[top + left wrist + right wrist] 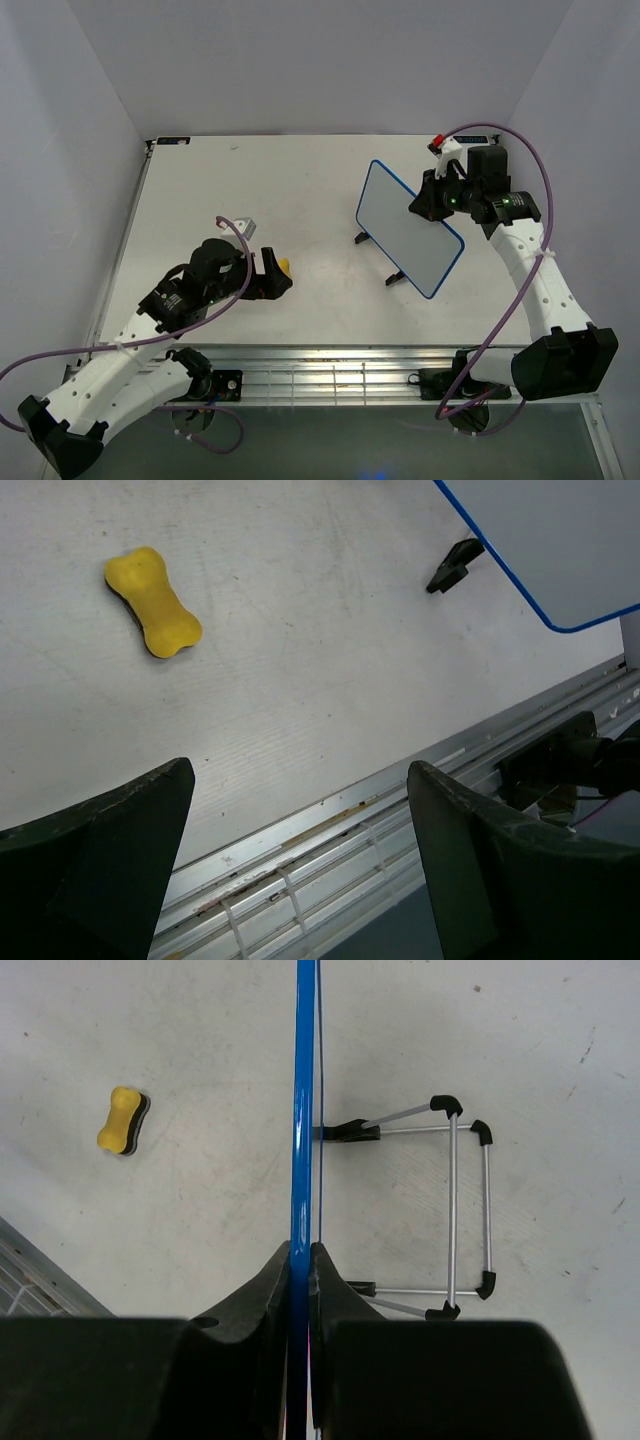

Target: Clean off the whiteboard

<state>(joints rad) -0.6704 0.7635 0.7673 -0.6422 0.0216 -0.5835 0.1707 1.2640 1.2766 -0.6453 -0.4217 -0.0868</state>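
I need to lower the board's upper edge toward the wire stand below my right gripper next, and then let go of the blue rim (302, 1110) with that gripper.
The whiteboard (410, 228), blue-rimmed, stands tilted on its black feet at the table's right middle. Its face shows no writing from above. My right gripper (425, 203) is shut on the board's upper edge. In the right wrist view the blue rim (302, 1110) runs edge-on between the closed jaws of that gripper (300, 1250), with the wire stand (455, 1210) behind the board. A yellow eraser (286, 267) lies on the table just beyond my left gripper (272, 274). The left gripper (300, 780) is open and holds nothing; the eraser (153, 616) lies apart from it, at upper left.
A metal rail (330, 375) runs along the table's near edge, right under the left gripper's view (330, 880). The small red piece at the back right is part of my right arm. White walls close in the table on three sides.
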